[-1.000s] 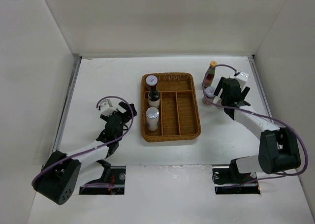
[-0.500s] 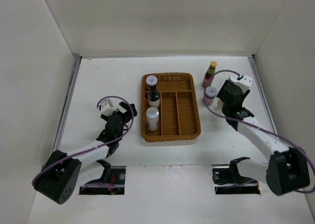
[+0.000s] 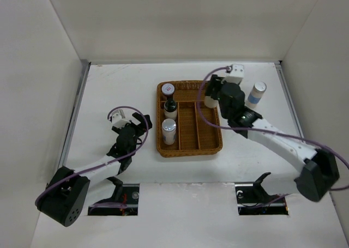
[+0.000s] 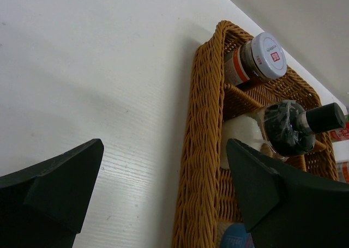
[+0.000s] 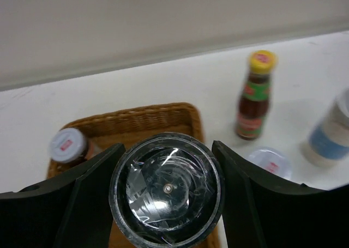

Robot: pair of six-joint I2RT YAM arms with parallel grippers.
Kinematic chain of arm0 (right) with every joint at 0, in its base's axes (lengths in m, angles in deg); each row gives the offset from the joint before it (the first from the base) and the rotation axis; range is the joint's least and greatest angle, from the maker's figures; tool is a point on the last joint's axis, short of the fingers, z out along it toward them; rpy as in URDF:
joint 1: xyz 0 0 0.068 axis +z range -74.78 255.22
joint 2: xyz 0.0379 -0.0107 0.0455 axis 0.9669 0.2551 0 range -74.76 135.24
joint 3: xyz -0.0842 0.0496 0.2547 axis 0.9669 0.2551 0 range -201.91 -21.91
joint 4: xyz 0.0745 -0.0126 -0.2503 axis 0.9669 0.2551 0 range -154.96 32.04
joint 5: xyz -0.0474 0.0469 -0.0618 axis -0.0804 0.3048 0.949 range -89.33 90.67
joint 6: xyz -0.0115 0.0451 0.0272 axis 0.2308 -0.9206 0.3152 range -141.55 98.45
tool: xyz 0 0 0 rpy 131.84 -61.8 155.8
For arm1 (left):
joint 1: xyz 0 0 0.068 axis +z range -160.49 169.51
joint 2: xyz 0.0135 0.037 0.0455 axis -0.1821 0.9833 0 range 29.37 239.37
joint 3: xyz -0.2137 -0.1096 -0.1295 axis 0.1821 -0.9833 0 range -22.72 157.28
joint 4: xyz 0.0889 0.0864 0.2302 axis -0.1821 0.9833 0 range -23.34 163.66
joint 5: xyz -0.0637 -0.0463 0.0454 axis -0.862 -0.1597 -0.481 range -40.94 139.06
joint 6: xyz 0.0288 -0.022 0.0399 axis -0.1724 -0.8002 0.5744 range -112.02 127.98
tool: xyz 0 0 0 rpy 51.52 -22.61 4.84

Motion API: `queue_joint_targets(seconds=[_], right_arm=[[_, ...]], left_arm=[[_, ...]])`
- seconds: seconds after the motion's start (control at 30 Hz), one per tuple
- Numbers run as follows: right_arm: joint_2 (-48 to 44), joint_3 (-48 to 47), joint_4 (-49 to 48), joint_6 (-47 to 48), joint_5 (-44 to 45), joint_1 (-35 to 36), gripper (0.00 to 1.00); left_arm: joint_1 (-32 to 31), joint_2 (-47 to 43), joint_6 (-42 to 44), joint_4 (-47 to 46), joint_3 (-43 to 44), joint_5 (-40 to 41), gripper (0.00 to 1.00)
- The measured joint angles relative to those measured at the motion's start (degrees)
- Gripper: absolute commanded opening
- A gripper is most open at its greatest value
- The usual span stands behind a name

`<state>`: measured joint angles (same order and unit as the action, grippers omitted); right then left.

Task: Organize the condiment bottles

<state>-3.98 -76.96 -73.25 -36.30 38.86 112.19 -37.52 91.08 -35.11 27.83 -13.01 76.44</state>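
Note:
The jar should next go across with my right gripper, down into the tray's empty back-middle section, below it and to its left in the top view, and be released there.
My right gripper (image 3: 212, 96) is shut on a jar with a black rim and clear lid (image 5: 166, 196), held over the back right of the wicker tray (image 3: 209, 143). In the tray's left column stand a white-lidded shaker (image 3: 168, 88), a dark black-capped bottle (image 3: 170, 104) and a silver-lidded shaker (image 3: 169, 130). In the right wrist view a red sauce bottle with a yellow cap (image 5: 256, 95), a white-lidded jar (image 5: 269, 162) and a blue-labelled bottle (image 5: 329, 136) stand on the table right of the tray. My left gripper (image 3: 138, 126) is open and empty, left of the tray.
The left wrist view shows the tray's woven left rim (image 4: 205, 150) just ahead of the open gripper (image 4: 163, 174), with the white-lidded shaker (image 4: 265, 54) and dark bottle (image 4: 302, 124) behind it. White walls enclose the table at back and sides.
My right arm swung left from the bottles at the back right to over the tray, carrying the jar. The blue-labelled bottle is now uncovered in the top view. The left arm has not moved.

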Motion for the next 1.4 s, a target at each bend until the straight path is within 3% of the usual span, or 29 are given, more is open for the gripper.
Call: queue_joint_targets(seconds=[0.33, 0.53, 0.67, 0.93, 1.17, 1.4], right_arm=[[30.5, -19.9, -5.2, 0.8, -12.8, 0.1, 0.63], [40.2, -25.6, -6.1, 1.3, -15.1, -0.1, 0.66], [43.3, -25.7, -5.4, 1.5, -15.4, -0.3, 0.74], [43.5, -25.8, -4.9, 1.4, -15.7, -0.3, 1.00], [33.0, -25.5, -2.1, 2.6, -16.9, -3.2, 1.00], [23.5, -25.5, -4.0, 4.2, -12.9, -17.6, 0.99]], left_arm=[[0.4, -0.4, 0.0, 0.0, 0.0, 0.0, 0.99], [0.5, -0.4, 0.0, 0.0, 0.0, 0.0, 0.99], [0.7, -0.4, 0.0, 0.0, 0.0, -0.2, 0.99], [0.7, 0.3, 0.0, -0.8, 0.0, -0.9, 0.99], [0.8, 0.4, 0.0, -1.3, 0.0, -1.1, 0.99], [0.8, 0.5, 0.0, -1.3, 0.0, -1.2, 0.99]])
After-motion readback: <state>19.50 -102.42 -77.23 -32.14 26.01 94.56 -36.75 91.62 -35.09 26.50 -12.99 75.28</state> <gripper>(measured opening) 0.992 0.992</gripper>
